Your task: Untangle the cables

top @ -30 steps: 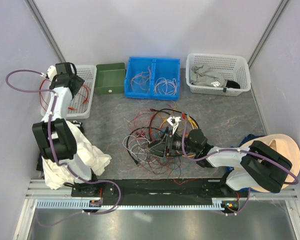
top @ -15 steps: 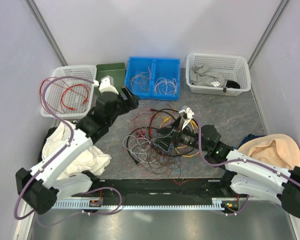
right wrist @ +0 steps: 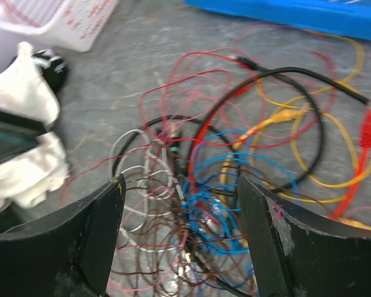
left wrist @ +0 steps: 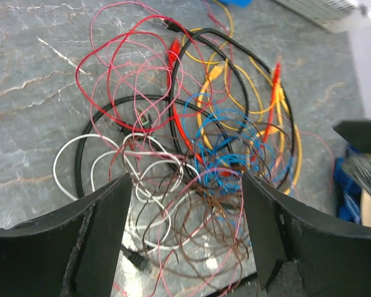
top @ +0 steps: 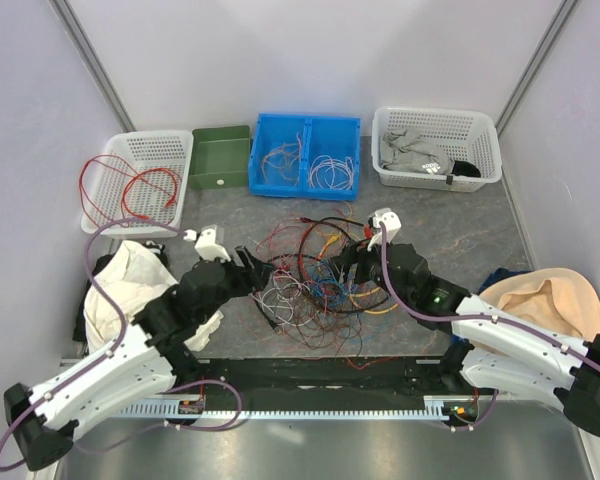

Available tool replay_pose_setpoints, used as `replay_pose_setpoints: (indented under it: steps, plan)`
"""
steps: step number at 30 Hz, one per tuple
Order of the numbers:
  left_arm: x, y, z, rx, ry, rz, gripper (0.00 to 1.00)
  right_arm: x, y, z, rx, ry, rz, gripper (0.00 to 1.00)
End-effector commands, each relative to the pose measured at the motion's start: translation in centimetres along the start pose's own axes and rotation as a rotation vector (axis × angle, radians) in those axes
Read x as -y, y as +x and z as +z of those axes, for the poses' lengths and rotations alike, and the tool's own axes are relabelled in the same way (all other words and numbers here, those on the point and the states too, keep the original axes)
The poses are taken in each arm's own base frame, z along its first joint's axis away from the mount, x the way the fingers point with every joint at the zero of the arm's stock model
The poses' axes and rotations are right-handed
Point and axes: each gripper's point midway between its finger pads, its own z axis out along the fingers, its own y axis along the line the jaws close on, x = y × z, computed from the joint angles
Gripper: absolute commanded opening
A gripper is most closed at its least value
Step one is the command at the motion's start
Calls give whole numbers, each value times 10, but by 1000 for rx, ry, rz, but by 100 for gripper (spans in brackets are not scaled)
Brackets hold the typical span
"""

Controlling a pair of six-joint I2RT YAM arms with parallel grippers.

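My right gripper is above the red plug (top: 367,231) (right wrist: 369,127), which lies to the right in its wrist view, clear of blue loops. It needs to move to that side and down onto the plug.
The cables (top: 315,272) lie in one tangled heap in the middle of the table: red, pink, brown, white, blue, yellow, orange and black wires. My left gripper (top: 263,272) hovers at the heap's left edge, open and empty. In the left wrist view (left wrist: 188,241) brown, white and pink loops (left wrist: 191,204) lie between its fingers. My right gripper (top: 342,268) hovers at the heap's right side, open and empty. In the right wrist view (right wrist: 182,241) blue and brown loops (right wrist: 210,210) lie between its fingers.
At the back stand a white basket (top: 170,150) holding red cables, a green bin (top: 220,157), a blue bin (top: 307,128) holding sorted wires and a white basket (top: 437,120) holding cloth. A white cloth (top: 130,290) lies front left, a beige object (top: 550,300) front right.
My left arm has swung from the back-left white basket down to the heap's left edge. My right arm has changed posture and its gripper has shifted slightly up and back over the heap.
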Motion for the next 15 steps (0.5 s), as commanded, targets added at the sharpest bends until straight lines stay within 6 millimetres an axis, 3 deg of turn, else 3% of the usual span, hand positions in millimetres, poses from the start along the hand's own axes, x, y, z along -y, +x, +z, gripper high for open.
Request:
replay_pose_setpoints:
  steps: [1, 6, 12, 15]
  plan:
    - [-2, -12, -20, 58, 34, -47, 79, 30, -17, -11, 84, 161, -8, 81]
    - [-13, -7, -25, 38, 1, 8, 80, 53, -42, -34, 204, 281, 12, 82]
    - [-9, -18, -21, 47, -27, 69, 87, 49, -68, -49, 270, 275, -32, 84]
    - [-2, -26, -21, 59, -28, 40, 89, 56, -68, -48, 238, 330, -74, 84]
